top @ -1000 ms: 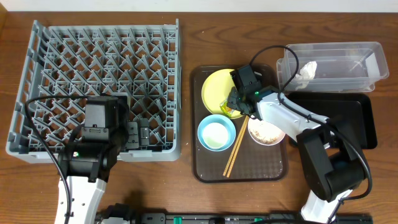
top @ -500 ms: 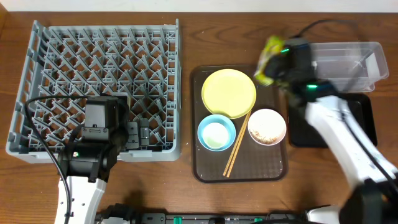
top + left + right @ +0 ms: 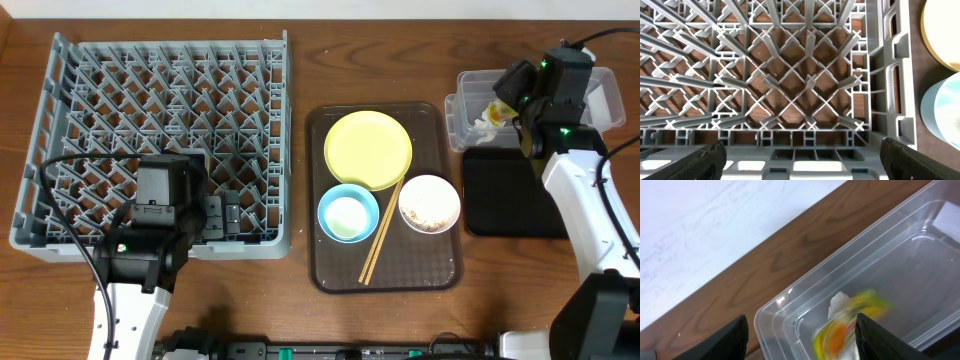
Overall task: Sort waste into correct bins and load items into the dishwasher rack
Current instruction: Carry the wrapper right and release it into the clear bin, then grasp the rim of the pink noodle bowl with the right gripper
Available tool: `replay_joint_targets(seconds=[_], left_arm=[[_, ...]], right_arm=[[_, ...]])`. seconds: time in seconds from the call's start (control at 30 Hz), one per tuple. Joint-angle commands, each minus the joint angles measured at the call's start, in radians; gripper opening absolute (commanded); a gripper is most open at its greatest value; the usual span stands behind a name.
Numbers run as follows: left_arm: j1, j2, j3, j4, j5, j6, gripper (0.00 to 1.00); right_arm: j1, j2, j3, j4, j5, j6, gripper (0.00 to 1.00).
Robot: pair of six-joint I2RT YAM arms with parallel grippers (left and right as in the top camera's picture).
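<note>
Next, my right gripper moves back toward the brown tray point(image 3: 330, 270) and down onto the pinkish-white bowl's rim beside the chopsticks, since the wrapper lies in the tub.
My right gripper point(image 3: 516, 98) hangs open over the left end of the clear tub point(image 3: 470, 85). The green-yellow-orange wrapper point(image 3: 845, 327) is a blur between and below its fingers, loose inside the tub point(image 3: 910, 255), next to a white crumpled scrap point(image 3: 839, 301). My right gripper point(image 3: 807, 340) grips nothing. My left gripper point(image 3: 801, 157) stands wide open and empty above the front edge of the grey dishwasher rack point(image 3: 810, 80). The yellow plate point(image 3: 368, 148), blue bowl point(image 3: 348, 214), pinkish-white bowl point(image 3: 429, 203) with rice crumbs and chopsticks point(image 3: 382, 232) lie on the brown tray point(image 3: 330, 270).
The black tray point(image 3: 505, 195) lies just in front of the clear tub, under my right arm. The rack point(image 3: 170, 90) fills the table's left half. A strip of bare wood separates the rack from the brown tray.
My right gripper carried the wrapper from the yellow plate up and right to the clear tub, then opened; the wrapper is dropping into the tub. The left arm has not moved.
</note>
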Motion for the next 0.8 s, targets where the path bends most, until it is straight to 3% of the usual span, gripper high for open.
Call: replay_joint_targets(seconds=[0.0,0.17,0.37,0.57,0.77], left_arm=[[-0.004,0.000,0.020,-0.002,-0.002,-0.016,1.00],[-0.004,0.000,0.020,-0.002,-0.002,-0.016,1.00],[-0.004,0.000,0.020,-0.002,-0.002,-0.016,1.00],[-0.004,0.000,0.020,-0.002,-0.002,-0.016,1.00],[-0.004,0.000,0.020,-0.002,-0.002,-0.016,1.00]], right_arm=[[-0.003,0.003,0.003,0.004,-0.082,-0.069,0.65],[0.004,-0.032,0.003,-0.095,-0.369,-0.238,0.58],[0.059,-0.093,0.003,-0.402,-0.522,-0.380,0.57],[0.221,-0.104,-0.002,-0.691,-0.491,-0.488,0.59],[0.383,-0.096,-0.025,-0.816,-0.308,-0.484,0.56]])
